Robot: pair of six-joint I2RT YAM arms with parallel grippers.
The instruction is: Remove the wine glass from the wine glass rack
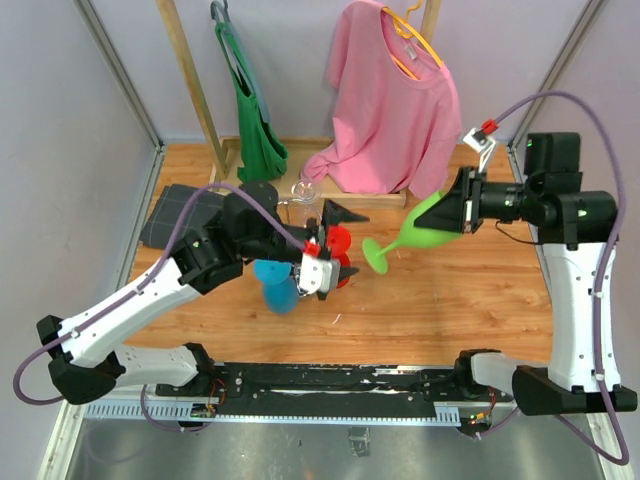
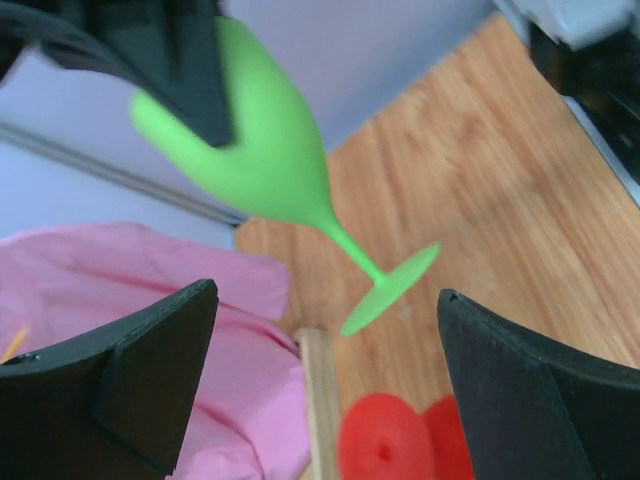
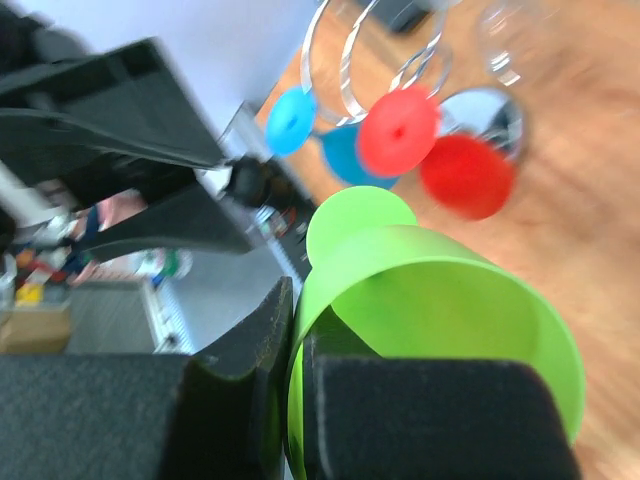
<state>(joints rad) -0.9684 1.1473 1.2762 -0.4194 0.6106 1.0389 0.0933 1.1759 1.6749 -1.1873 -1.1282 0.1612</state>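
My right gripper will next turn fingers-down and lower the green glass (image 1: 412, 236) foot-first, to release it on the bare wood farther right, near the right edge of the table, clear of the rack.
My right gripper (image 1: 452, 212) is shut on the rim of the green wine glass (image 1: 412, 236), one finger inside the bowl and one outside (image 3: 295, 320). The glass (image 3: 440, 300) hangs tilted in the air, clear of the wine glass rack (image 1: 302, 192), with its foot pointing at my left arm. The rack's chrome rings (image 3: 345, 60) and shiny base (image 3: 490, 105) show beyond it. My left gripper (image 1: 345, 242) stands wide open beside the rack and holds nothing. In the left wrist view the green glass (image 2: 270, 150) floats ahead of that gripper (image 2: 328, 292).
A red glass (image 1: 338, 245) and a blue glass (image 1: 275, 285) sit at the rack, their feet (image 3: 398, 130) near the rings. Behind stand a wooden clothes frame (image 1: 190, 70) with a pink shirt (image 1: 385, 100) and a green tank top (image 1: 255, 110). A dark mat (image 1: 180, 215) lies at the left.
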